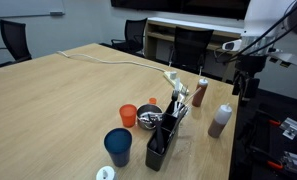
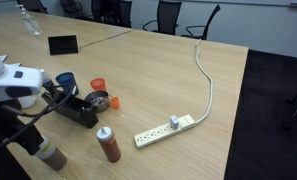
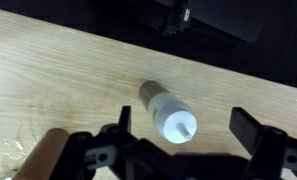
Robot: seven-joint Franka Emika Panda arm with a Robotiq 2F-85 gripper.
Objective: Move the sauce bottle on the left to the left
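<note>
I should move my open gripper slightly outward and down to the sauce bottle until one finger is on each side of its white-capped top (image 1: 225,109) (image 3: 176,124).
The sauce bottle (image 1: 220,120), light greyish brown with a rounded white cap, stands upright near the table's edge. It also shows in an exterior view (image 2: 50,153). In the wrist view it (image 3: 160,101) is seen from above, between the two fingers and below them. My gripper (image 3: 183,125) is open and holds nothing. In both exterior views the gripper (image 1: 246,88) (image 2: 30,140) hangs above the bottle, apart from it.
A slimmer reddish-orange bottle (image 1: 201,92) (image 2: 108,145) stands close by and shows at the wrist view's lower left (image 3: 43,155). A black organizer (image 1: 166,135), blue cup (image 1: 118,146), orange cup (image 1: 128,116), metal cup (image 1: 148,119) and white power strip (image 2: 166,130) sit nearby.
</note>
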